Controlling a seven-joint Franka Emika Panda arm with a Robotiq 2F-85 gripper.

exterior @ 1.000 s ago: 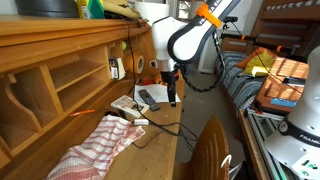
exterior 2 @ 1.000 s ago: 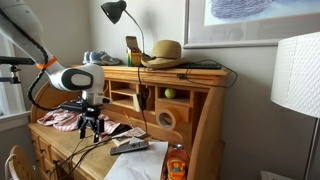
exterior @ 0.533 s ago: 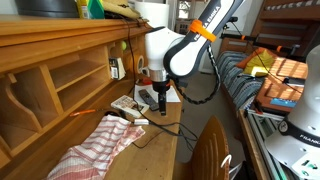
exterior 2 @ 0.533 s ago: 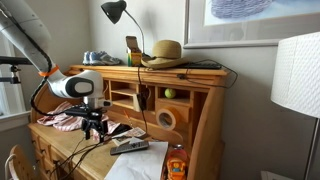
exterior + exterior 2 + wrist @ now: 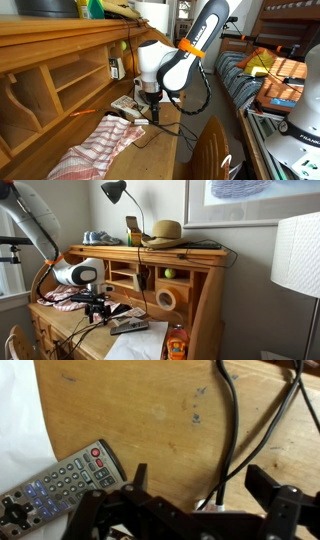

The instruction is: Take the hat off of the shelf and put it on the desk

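Note:
The gripper will next move slightly toward the right in the wrist view to center on the black cables, because they run off-center between its open fingers.
The tan straw hat (image 5: 163, 232) lies on the shelf (image 5: 190, 250), the top board of the desk hutch, beside a black lamp. The shelf also shows in an exterior view (image 5: 60, 36), and the hat is in sight there. My gripper (image 5: 152, 113) hangs low over the desk's writing surface (image 5: 150, 150), far below the hat; it also shows in an exterior view (image 5: 97, 311). In the wrist view the gripper (image 5: 205, 488) is open and empty, with bare desk wood (image 5: 150, 410) and black cables under it.
A grey remote (image 5: 60, 485) lies on white paper by the jaws. Black cables (image 5: 235, 430) cross the desk. A red-and-white checked cloth (image 5: 100, 145) lies on the desk. The black lamp (image 5: 115, 192), a box and cubbyholes (image 5: 165, 275) surround the hat. A chair back (image 5: 212, 150) stands near.
The arm has bent down and the gripper has dropped closer to the desk surface near the remote. The hat has not moved.

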